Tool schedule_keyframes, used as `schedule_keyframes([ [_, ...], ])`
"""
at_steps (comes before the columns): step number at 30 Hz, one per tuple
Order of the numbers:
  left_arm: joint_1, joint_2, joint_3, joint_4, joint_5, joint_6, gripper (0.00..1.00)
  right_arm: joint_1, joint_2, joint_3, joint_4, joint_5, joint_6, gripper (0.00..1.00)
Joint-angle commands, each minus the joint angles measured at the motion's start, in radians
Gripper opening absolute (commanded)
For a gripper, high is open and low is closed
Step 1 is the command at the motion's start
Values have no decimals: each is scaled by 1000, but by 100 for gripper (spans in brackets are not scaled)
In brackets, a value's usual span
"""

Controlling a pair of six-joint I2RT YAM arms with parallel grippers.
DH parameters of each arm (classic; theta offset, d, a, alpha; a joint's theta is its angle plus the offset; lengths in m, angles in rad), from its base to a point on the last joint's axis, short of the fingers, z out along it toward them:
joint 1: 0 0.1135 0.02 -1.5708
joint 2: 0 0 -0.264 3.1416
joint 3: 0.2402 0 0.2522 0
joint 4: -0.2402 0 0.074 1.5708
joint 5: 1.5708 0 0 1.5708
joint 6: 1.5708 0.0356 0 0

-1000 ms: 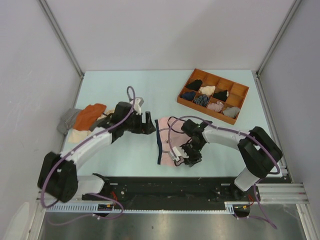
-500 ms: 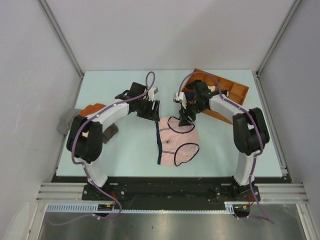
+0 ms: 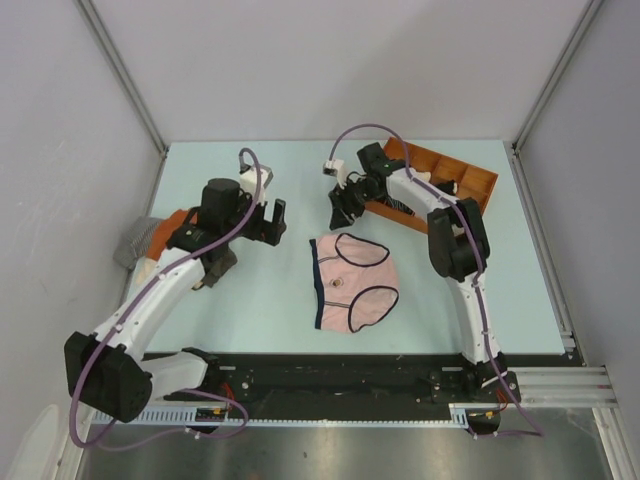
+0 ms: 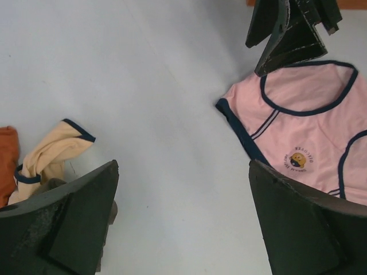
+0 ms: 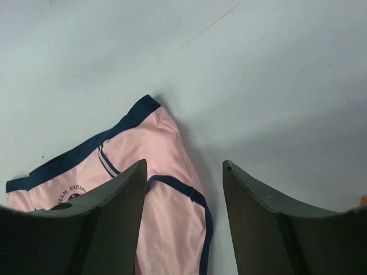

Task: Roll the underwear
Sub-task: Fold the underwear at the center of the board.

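Note:
I will next lower my right gripper slightly back to the navy edging at the underwear's far edge [image 3: 341,236] [image 5: 196,196] and close it there, because the edging shows between my fingers.
The underwear [image 3: 355,283] is light pink briefs with navy edging, lying spread flat on the pale table in the middle. It also shows in the left wrist view [image 4: 309,134] and the right wrist view [image 5: 163,195]. My left gripper [image 3: 275,222] is open and empty, hovering to the left of the underwear; in its own view [image 4: 182,172] bare table lies between its fingers. My right gripper [image 3: 339,207] is open and empty, just beyond the underwear's far left corner; in its own view [image 5: 183,167] that corner lies under its fingers. Its fingers [image 4: 287,34] show in the left wrist view.
An orange-brown divided tray [image 3: 478,184] with several rolled garments stands at the back right, partly behind the right arm. A pile of clothes lies at the left edge: an orange cloth [image 3: 170,228], a beige-cream cloth [image 4: 51,154] and a grey one [image 3: 135,243].
The right arm has swung from the underwear's near edge to its far side. The left gripper has drawn back left. The underwear now lies flatter and more spread.

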Motion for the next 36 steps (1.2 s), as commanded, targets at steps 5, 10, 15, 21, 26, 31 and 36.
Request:
schedule_keyframes([
  [5, 6, 20, -15, -24, -51, 52, 100, 43, 122, 138, -152, 52, 30, 59],
  [10, 8, 14, -17, -26, -43, 57, 100, 50, 145, 152, -189, 97, -1, 54],
  [15, 6, 29, -17, -24, 1, 56, 100, 49, 140, 164, -215, 89, -25, 34],
  [21, 6, 85, -26, 20, 145, 31, 100, 43, 114, 199, -255, 43, -87, 13],
  [26, 17, 335, 53, 79, 369, -62, 98, 43, 96, 198, -269, 20, -127, 10],
  [31, 20, 614, 265, 36, 428, -109, 85, 46, 100, 186, -259, 6, -128, 6],
  [36, 28, 729, 277, 108, 458, -136, 78, 34, 82, 158, -223, -12, -114, 6],
])
